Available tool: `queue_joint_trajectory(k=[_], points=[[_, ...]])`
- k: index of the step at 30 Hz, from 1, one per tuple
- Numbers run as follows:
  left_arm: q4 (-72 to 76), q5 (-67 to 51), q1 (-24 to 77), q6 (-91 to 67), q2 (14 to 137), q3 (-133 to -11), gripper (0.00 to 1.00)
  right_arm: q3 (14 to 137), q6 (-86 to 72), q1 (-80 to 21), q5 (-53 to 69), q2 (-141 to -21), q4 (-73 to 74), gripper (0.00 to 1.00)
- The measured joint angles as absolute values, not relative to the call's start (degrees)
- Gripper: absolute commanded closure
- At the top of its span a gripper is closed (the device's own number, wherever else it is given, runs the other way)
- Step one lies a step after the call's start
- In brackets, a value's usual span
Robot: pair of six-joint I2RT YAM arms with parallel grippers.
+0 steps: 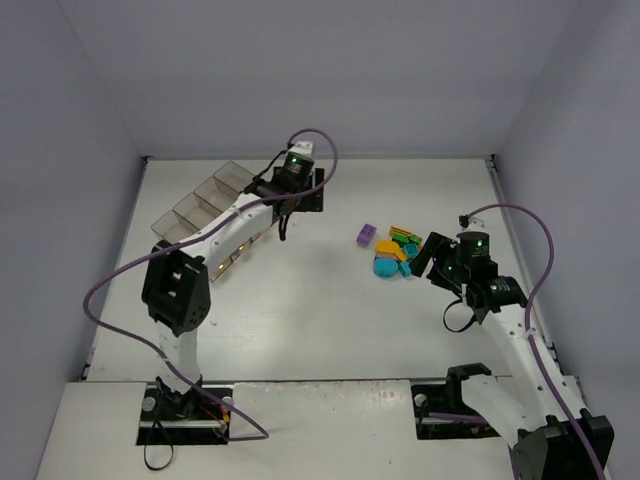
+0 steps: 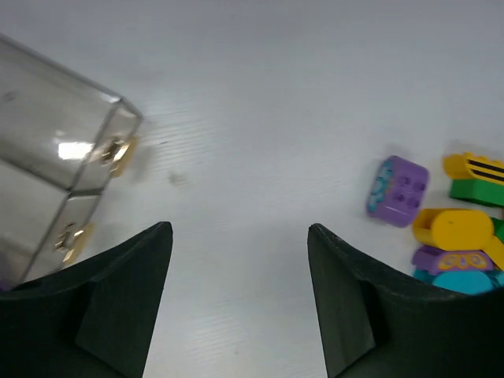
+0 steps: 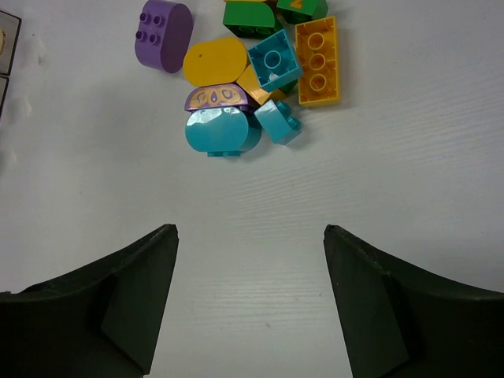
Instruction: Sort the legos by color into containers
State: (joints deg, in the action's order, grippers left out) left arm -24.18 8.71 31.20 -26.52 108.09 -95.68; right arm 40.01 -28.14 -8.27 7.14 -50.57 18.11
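My left gripper is to go to the right in the top view next and down astride the purple brick (image 1: 366,235) (image 2: 398,191), which sits apart at the pile's edge.
The legos (image 1: 392,250) lie in a small pile right of the table's middle: a purple brick (image 1: 366,235) on the left, with cyan, orange-yellow and green ones beside it. In the right wrist view I see the purple brick (image 3: 164,35), a rounded cyan brick (image 3: 222,131), an orange-yellow long brick (image 3: 318,61) and a green brick (image 3: 250,17). The containers (image 1: 205,205) stand at the far left and also show in the left wrist view (image 2: 47,134). My left gripper (image 1: 302,200) is open and empty between containers and pile. My right gripper (image 1: 428,256) is open and empty just right of the pile.
Grey walls close the table at the back and both sides. The left arm (image 1: 225,235) reaches over the near end of the containers. A purple cable (image 1: 520,215) loops above the right arm. Bare table lies under both grippers (image 2: 240,228) (image 3: 250,230).
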Motion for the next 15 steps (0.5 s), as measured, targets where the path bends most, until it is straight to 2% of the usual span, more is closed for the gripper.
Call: queue_joint_trajectory(k=[6,15], points=[[-21.3,3.0,37.2,-21.5,120.6,-106.6,0.37,40.0,-28.0,-8.3,7.2,-50.6,18.2,0.28],[-19.2,1.5,42.7,-18.5,131.7,-111.0,0.36,40.0,-28.1,-8.3,8.5,-51.0,18.2,0.27]])
